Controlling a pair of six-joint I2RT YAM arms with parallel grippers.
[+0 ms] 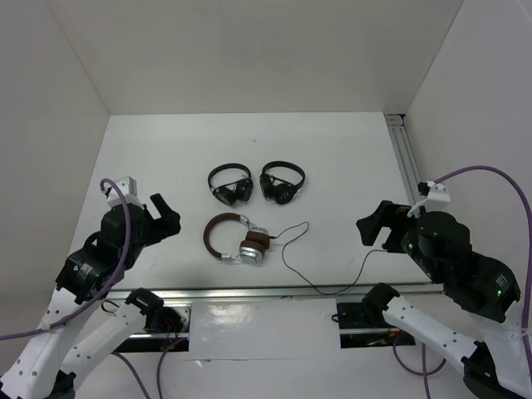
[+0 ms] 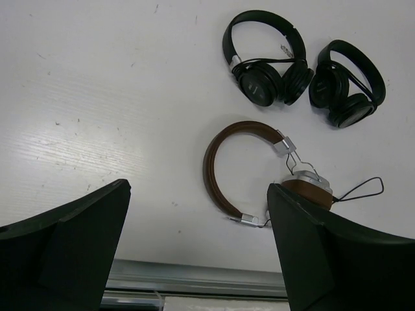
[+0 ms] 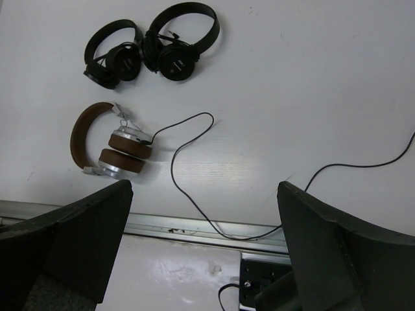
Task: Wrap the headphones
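Observation:
My left gripper is facing the brown headband's curved end (image 1: 207, 236), which is clear of the cable, so it will move down toward the right in the top view onto that curved end.
The headphones (image 1: 235, 240) lie on the white table near its front edge, with a brown headband, brown cushions and silver earcups. They also show in the left wrist view (image 2: 227, 170) and the right wrist view (image 3: 110, 146). Their thin black cable (image 1: 320, 281) runs loose to the right across the table and over the front rail (image 3: 194, 188). My left gripper (image 1: 164, 218) is open and empty, to the left of the headphones. My right gripper (image 1: 372, 226) is open and empty, to the right, above the cable's far end.
Two smaller all-black headphones (image 1: 230, 184) (image 1: 282, 182) lie side by side just behind the brown pair. A metal rail (image 1: 274, 291) runs along the table's front edge, another (image 1: 406, 154) along the right side. White walls enclose the back and sides.

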